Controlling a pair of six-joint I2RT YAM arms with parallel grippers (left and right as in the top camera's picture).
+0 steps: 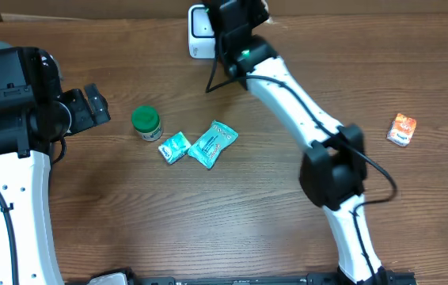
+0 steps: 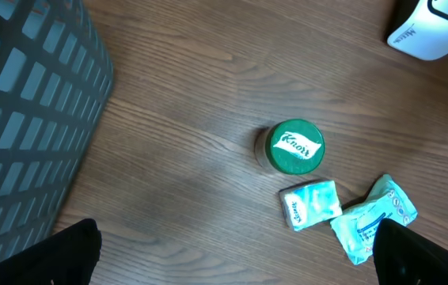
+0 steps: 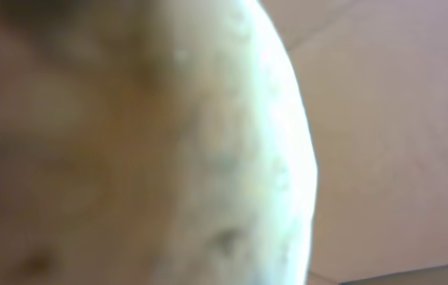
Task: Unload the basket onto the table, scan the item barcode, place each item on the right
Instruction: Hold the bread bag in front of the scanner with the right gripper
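I need to swing my right gripper to the right in the overhead view and down, then release on the tabletop by the orange packet (image 1: 381,138), since it's open there.
A white barcode scanner (image 1: 199,33) stands at the table's far edge, and it also shows in the left wrist view as the scanner (image 2: 434,28) at top right. My right gripper (image 1: 236,20) is right beside it, shut. A blurred pale rounded surface (image 3: 168,142) fills the right wrist view, and I cannot tell what it is or whether anything is held. A green-lidded jar (image 1: 146,122) and two teal packets (image 1: 174,147) (image 1: 213,143) lie mid-table. My left gripper (image 1: 93,107) hovers open to the left of the jar (image 2: 293,147), its fingers (image 2: 77,253) empty.
An orange packet (image 1: 402,129) lies at the far right. A grey mesh basket (image 2: 26,119) sits at the left edge, close behind my left arm. The right arm stretches diagonally across the table's right half.
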